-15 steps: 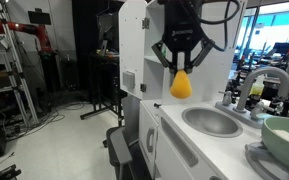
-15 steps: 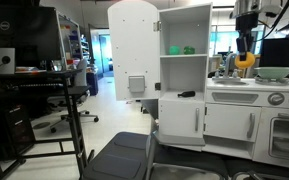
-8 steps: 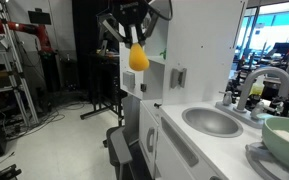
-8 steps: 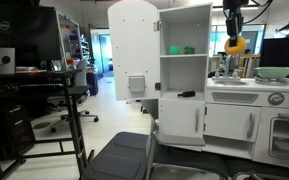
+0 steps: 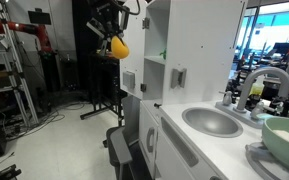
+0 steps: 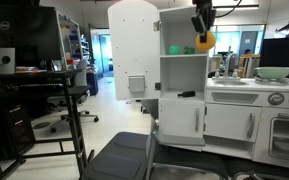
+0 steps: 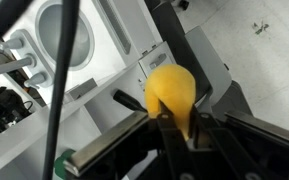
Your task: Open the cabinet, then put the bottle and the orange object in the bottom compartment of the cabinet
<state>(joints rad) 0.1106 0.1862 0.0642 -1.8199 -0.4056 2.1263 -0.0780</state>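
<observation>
The gripper moves down and reaches outward next, to release on the bare bottom of the cabinet's bottom compartment beside the dark bottle lying on its side.
My gripper is shut on the orange, pear-shaped object and holds it in the air in front of the open white cabinet. In an exterior view the orange object hangs level with the cabinet's upper compartment, at its right edge. The cabinet door stands open to the left. Two small green things sit on the upper shelf and a dark bottle lies in the compartment below. In the wrist view the orange object sits between the fingers.
Beside the cabinet is a play-kitchen counter with a sink, a faucet and a green bowl. Closed lower doors are under the shelves. A grey office chair stands in front, with a desk and monitor further off.
My gripper has carried the orange object from above the sink, across the cabinet's side and up to the front of the open upper compartment.
</observation>
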